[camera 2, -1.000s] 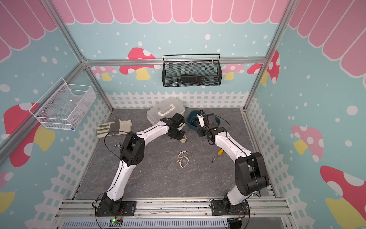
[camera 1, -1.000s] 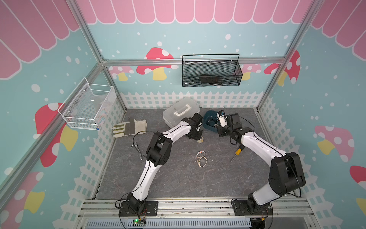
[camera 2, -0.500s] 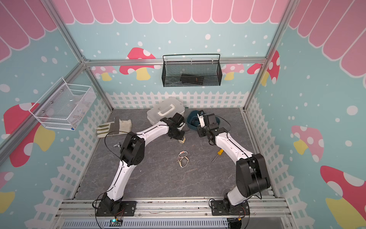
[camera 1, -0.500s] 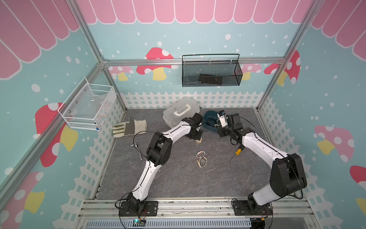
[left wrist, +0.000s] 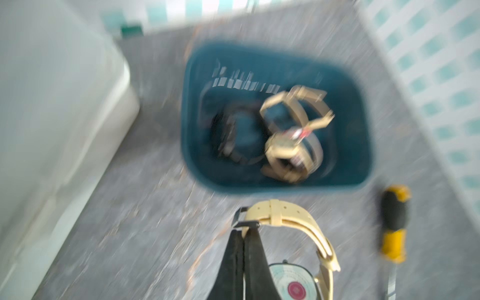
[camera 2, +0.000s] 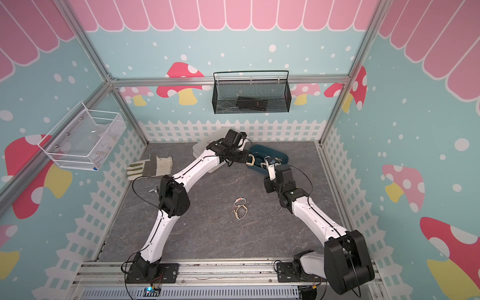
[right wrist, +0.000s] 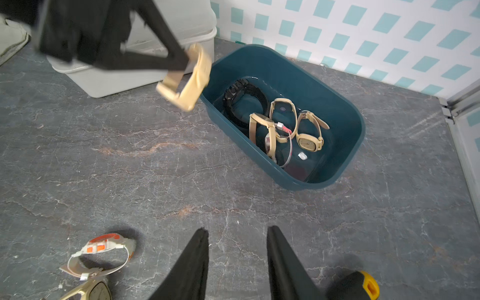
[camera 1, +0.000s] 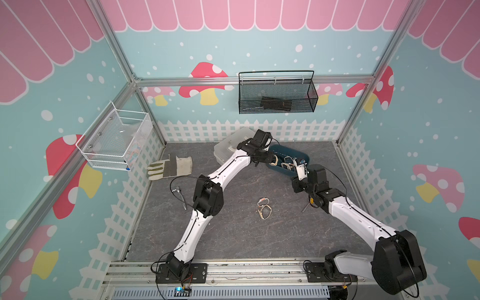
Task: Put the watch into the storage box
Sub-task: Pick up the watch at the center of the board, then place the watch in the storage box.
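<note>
The cream watch [left wrist: 283,215] hangs outside the box. Next, my left gripper moves past the box's rim and lowers over the black watch [left wrist: 239,132] to release the cream watch's strap.
The storage box [camera 1: 304,156] [camera 2: 283,157] [right wrist: 359,130] is a dark teal tub at the back of the floor, with several watches lying inside, one black [right wrist: 244,96] and others beige [right wrist: 309,130]. My left gripper [camera 1: 270,159] [camera 2: 244,159] [left wrist: 244,228] [right wrist: 185,62] is shut on the strap of a cream watch [camera 1: 274,162] [camera 2: 250,160] [left wrist: 283,215] [right wrist: 193,78]. It hangs just outside the box's left end, above the floor. My right gripper [camera 1: 297,166] [camera 2: 268,168] [right wrist: 237,231] is open and empty, over bare floor in front of the box.
A white case [camera 1: 228,148] [right wrist: 145,75] stands left of the box. Two more watches [camera 1: 263,207] [right wrist: 101,254] lie mid-floor. A yellow-black screwdriver [camera 1: 306,206] [left wrist: 394,220] lies by the right arm. A glove [camera 1: 170,167] and a metal tool [camera 1: 181,197] lie at the left.
The left gripper has closed on the cream watch and carried it up toward the box's left end. The right gripper has opened a little wider and drawn back from the box.
</note>
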{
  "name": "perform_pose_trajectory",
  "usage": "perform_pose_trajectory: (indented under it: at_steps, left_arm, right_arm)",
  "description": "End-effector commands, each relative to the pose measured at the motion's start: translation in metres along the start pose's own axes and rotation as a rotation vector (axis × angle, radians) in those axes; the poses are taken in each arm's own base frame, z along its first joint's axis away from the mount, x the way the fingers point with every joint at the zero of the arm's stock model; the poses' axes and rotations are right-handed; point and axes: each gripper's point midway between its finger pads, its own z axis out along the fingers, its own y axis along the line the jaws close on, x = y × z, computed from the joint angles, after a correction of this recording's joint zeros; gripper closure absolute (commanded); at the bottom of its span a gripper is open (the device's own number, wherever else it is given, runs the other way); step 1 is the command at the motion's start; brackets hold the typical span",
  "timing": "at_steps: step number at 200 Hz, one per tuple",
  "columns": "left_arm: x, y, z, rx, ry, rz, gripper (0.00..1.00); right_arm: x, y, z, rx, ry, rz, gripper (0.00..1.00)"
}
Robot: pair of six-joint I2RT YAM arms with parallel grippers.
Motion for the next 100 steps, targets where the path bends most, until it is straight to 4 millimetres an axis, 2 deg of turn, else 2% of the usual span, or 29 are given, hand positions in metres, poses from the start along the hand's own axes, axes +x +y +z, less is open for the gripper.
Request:
perform_pose_trajectory:
  at_steps: [1, 20, 35, 66, 100]
  left_arm:
    - [-0.017, -0.02, 0.024, 0.111, -0.062, -0.104, 1.0]
    - [-0.032, -0.026, 0.034, 0.154, -0.117, -0.164, 1.0]
    - [-0.034, -0.023, 0.047, 0.157, -0.139, -0.208, 1.0]
    - [-0.03, -0.008, 0.064, 0.11, -0.166, -0.236, 1.0]
    - [-0.019, 0.007, 0.075, 0.057, -0.15, -0.231, 1.0]
  right_arm:
    - [-0.002, -0.004, -0.009, 0.032, -0.062, 0.051, 0.6]
    - [0.004, -0.008, -0.016, 0.054, -0.078, 0.061, 0.6]
    - [0.005, -0.01, -0.021, 0.063, -0.09, 0.063, 0.6]
    - [0.006, -0.008, -0.024, 0.053, -0.099, 0.067, 0.59]
    - [0.011, -0.003, -0.016, 0.023, -0.077, 0.074, 0.59]
